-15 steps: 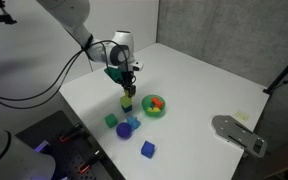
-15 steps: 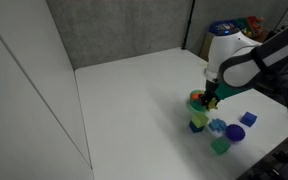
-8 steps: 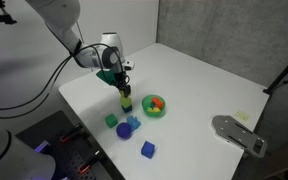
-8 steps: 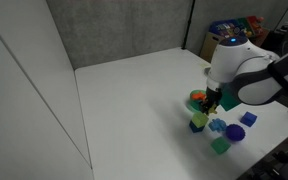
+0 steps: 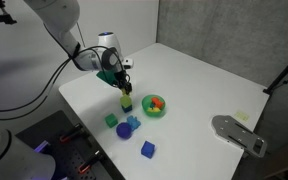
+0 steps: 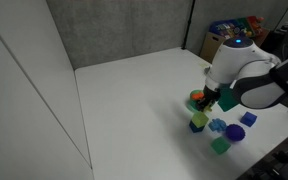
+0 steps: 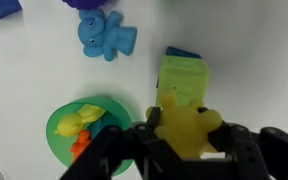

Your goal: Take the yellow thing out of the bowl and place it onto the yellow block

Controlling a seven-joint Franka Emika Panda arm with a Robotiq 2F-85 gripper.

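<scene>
My gripper will next go down and let go of the yellow thing, which will end up on the table beside the yellow-green cube (image 6: 197, 118) (image 7: 184, 72), because I'm holding it too far off the edge of that cube.
In the wrist view my gripper (image 7: 189, 132) is shut on the yellow thing (image 7: 189, 118), a small bear-shaped figure. It is held above the edge of the yellow-green cube (image 7: 184, 72), which stands on a blue cube (image 7: 182, 52); they do not touch. The green bowl (image 7: 106, 108) lies to the left and holds another yellow piece (image 7: 72, 122) and an orange-red piece (image 7: 81, 146). In both exterior views the gripper (image 5: 122, 86) (image 6: 213, 101) hangs close to the cube (image 5: 126, 101) (image 6: 197, 118), beside the bowl (image 5: 162, 110).
A blue bear figure (image 7: 106, 35), a green cube (image 5: 111, 120), a purple piece (image 5: 135, 121) and a blue cube (image 5: 148, 150) lie near the stack. A grey device (image 5: 239, 133) sits at the table's edge.
The arm has swung a little sideways and turned above the cube stack. The yellow thing stays in the gripper.
</scene>
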